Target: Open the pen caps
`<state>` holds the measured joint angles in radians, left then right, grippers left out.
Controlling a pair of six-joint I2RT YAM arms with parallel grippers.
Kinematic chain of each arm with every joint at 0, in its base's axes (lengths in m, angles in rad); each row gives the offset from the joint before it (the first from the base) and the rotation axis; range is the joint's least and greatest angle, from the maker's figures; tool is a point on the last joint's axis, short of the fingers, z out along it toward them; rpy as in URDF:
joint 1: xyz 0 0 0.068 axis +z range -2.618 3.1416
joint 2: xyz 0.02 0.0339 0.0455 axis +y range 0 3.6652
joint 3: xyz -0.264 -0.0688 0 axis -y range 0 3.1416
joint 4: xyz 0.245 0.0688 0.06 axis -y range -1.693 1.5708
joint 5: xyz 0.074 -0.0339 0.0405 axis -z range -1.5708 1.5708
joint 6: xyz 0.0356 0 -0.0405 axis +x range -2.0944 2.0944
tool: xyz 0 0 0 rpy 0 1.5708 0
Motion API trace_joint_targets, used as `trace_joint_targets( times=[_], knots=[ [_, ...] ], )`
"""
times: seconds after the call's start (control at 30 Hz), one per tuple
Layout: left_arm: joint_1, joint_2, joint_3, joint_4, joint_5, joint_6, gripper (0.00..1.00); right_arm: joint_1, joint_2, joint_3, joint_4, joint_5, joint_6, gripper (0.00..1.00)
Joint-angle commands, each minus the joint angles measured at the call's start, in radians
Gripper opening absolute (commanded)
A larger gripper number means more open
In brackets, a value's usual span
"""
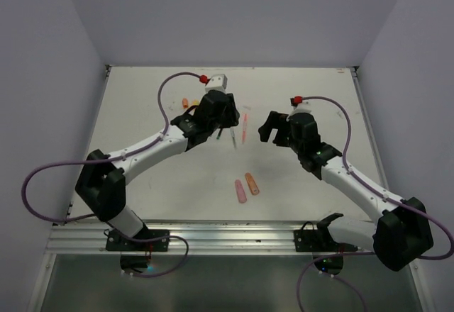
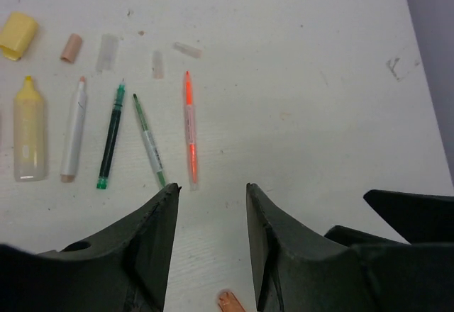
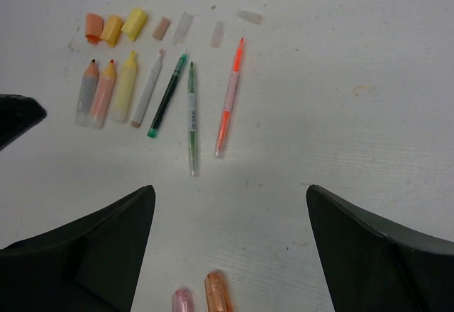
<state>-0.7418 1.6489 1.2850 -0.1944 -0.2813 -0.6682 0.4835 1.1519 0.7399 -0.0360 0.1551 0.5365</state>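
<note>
My right gripper needs to move back and down onto the loose orange highlighter's near end [image 1: 255,189], which is below it toward my base, because that pen still has its cap on.
Several uncapped pens lie in a row on the white table, in the right wrist view: an orange highlighter [image 3: 90,92], a yellow highlighter [image 3: 126,85], a white pen [image 3: 147,88], green pens [image 3: 167,96] and a thin orange pen [image 3: 229,99]. Their pen caps lie above them: orange [image 3: 93,28], yellow [image 3: 134,23], tan [image 3: 162,28] and slim pale ones [image 3: 183,27]. A pink highlighter [image 3: 183,301] and an orange highlighter [image 3: 220,292] lie apart, nearer me. My left gripper [image 2: 211,188] is open and empty just short of the thin orange pen [image 2: 190,131]. My right gripper [image 3: 230,191] is wide open and empty.
In the top view the left gripper [image 1: 225,133] and right gripper [image 1: 271,127] face each other over the table middle, the thin orange pen [image 1: 245,127] between them. The two loose highlighters [image 1: 246,187] lie toward the near edge. Walls close in the table on three sides.
</note>
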Motion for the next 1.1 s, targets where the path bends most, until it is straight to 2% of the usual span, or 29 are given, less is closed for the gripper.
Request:
trace_joint_targets(
  times=[0.0,0.23,0.37,0.4,0.63,0.8,1.07],
  knots=[
    [-0.001,-0.129,-0.091,0.053,-0.041,0.018,0.47,0.003,0.026,0.064,-0.067,-0.1,-0.058,0.91],
    [0.002,-0.333,-0.349,0.081,-0.033,0.022,0.58,0.026,0.046,0.069,-0.203,-0.069,-0.107,0.85],
    [0.004,-0.432,-0.473,0.099,-0.019,0.016,0.72,0.027,0.04,0.041,-0.229,-0.092,-0.104,0.78],
    [0.004,-0.508,-0.568,0.121,0.0,0.015,0.77,0.061,0.04,0.033,-0.252,-0.088,-0.11,0.77],
    [0.004,-0.63,-0.717,0.173,0.042,0.012,0.89,0.177,0.083,0.015,-0.331,-0.022,-0.078,0.75],
    [0.004,-0.66,-0.78,0.254,0.099,0.004,0.89,0.254,0.094,-0.04,-0.331,-0.008,-0.012,0.7],
    [0.002,-0.591,-0.783,0.319,0.175,0.001,0.89,0.345,0.115,-0.085,-0.343,0.009,0.016,0.69]
  ],
)
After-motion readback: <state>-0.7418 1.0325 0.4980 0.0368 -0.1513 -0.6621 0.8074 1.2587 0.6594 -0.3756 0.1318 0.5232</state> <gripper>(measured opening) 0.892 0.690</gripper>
